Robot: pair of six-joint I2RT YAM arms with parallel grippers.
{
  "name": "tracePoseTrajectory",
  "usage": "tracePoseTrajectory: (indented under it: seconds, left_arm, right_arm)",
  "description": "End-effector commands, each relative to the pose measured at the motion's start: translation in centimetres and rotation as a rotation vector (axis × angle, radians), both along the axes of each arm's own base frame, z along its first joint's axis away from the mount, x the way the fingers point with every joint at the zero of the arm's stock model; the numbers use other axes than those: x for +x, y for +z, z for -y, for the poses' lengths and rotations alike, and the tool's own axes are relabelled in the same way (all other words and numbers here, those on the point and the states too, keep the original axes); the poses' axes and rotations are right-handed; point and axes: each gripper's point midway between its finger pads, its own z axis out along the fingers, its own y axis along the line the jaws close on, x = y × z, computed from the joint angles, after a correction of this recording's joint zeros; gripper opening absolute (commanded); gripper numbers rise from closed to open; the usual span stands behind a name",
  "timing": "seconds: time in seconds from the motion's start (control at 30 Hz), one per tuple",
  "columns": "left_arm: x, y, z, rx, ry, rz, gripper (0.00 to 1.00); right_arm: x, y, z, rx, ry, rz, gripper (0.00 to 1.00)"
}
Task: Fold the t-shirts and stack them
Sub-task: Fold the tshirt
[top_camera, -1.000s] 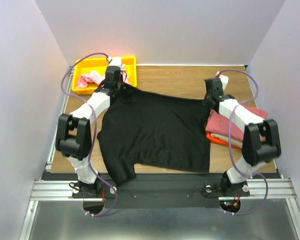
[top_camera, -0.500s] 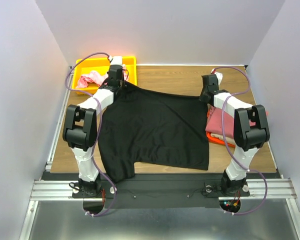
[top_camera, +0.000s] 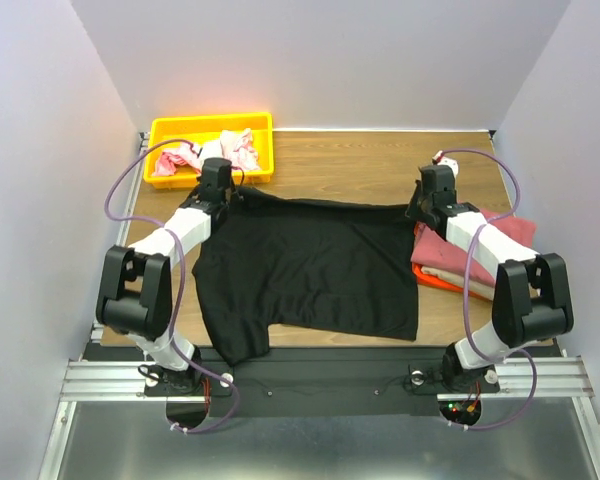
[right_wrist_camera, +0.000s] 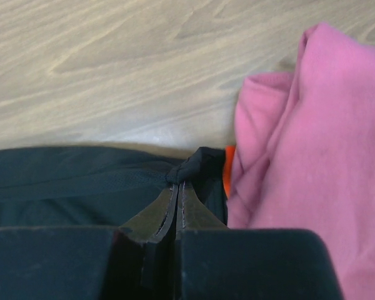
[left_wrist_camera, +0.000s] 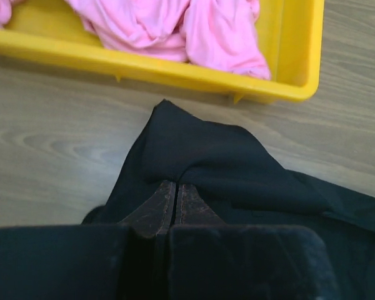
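My left gripper draws back from the yellow bin (top_camera: 208, 125) next with its corner, over the black shirt's spread body, and releases, since cloth lies flat there.
The black t-shirt (top_camera: 310, 265) lies spread across the middle of the table. My left gripper (top_camera: 218, 192) is shut on its far left corner, seen bunched at my fingers in the left wrist view (left_wrist_camera: 200, 150). My right gripper (top_camera: 427, 205) is shut on its far right corner (right_wrist_camera: 197, 165). A dusty rose-red t-shirt (top_camera: 472, 245) lies folded on a beige cloth, with orange beneath that, at the right; the rose-red cloth (right_wrist_camera: 312, 137) lies just right of my right jaws. A light pink t-shirt (top_camera: 235, 148) lies crumpled in the yellow bin (top_camera: 208, 125), also in the left wrist view (left_wrist_camera: 175, 25).
The yellow bin's near wall (left_wrist_camera: 144, 65) stands just beyond the black shirt's left corner. Bare wooden table (top_camera: 360, 160) stretches along the back between the two grippers. The table's front edge and the arm rail (top_camera: 320, 375) lie below the shirt's hem.
Both grippers have pulled the shirt's far edge toward me and lower, away from the bin. The far edge now is held up off the table between the grippers.
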Motion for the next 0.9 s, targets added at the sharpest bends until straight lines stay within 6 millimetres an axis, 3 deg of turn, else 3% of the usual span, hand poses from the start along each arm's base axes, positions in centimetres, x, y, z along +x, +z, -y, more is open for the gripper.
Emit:
tracePoseTrajectory:
  seconds: [0.0,0.07,0.17,0.3,0.33,0.53,0.77,0.87]
  left_arm:
    - [-3.0,0.2,-0.4,-0.114,0.071,-0.001,0.00]
    - [-4.9,-2.0,-0.7,-0.153,0.118,-0.064,0.00]
    - [-7.4,-3.7,-1.2,-0.174,0.146,-0.111,0.00]
    - [-10.2,-3.9,-1.2,-0.268,0.202,-0.114,0.00]
    - [-11.3,-5.0,-1.1,-0.287,0.205,-0.140,0.00]
    - [-13.8,-5.7,-1.1,-0.336,0.223,-0.160,0.00]
    - [-16.5,-9.0,0.1,-0.348,0.170,-0.288,0.00]
    - [-17.8,-9.4,0.3,-0.346,0.170,-0.302,0.00]
  right_arm:
    - [-1.3,0.2,-0.3,0.033,0.022,0.006,0.00]
    - [-2.0,0.6,-0.6,0.051,0.037,0.010,0.00]
    - [-3.3,0.5,-0.9,0.078,0.054,0.006,0.00]
    - [-4.8,0.2,-0.6,0.076,0.042,0.000,0.00]
    - [-5.3,0.0,-0.4,0.075,0.033,-0.004,0.00]
    - [-6.5,-1.9,-0.4,0.078,0.038,-0.053,0.00]
    - [-7.8,-3.4,-0.8,0.112,0.040,-0.090,0.02]
    - [-8.5,-3.7,-0.8,0.119,0.041,-0.096,0.06]
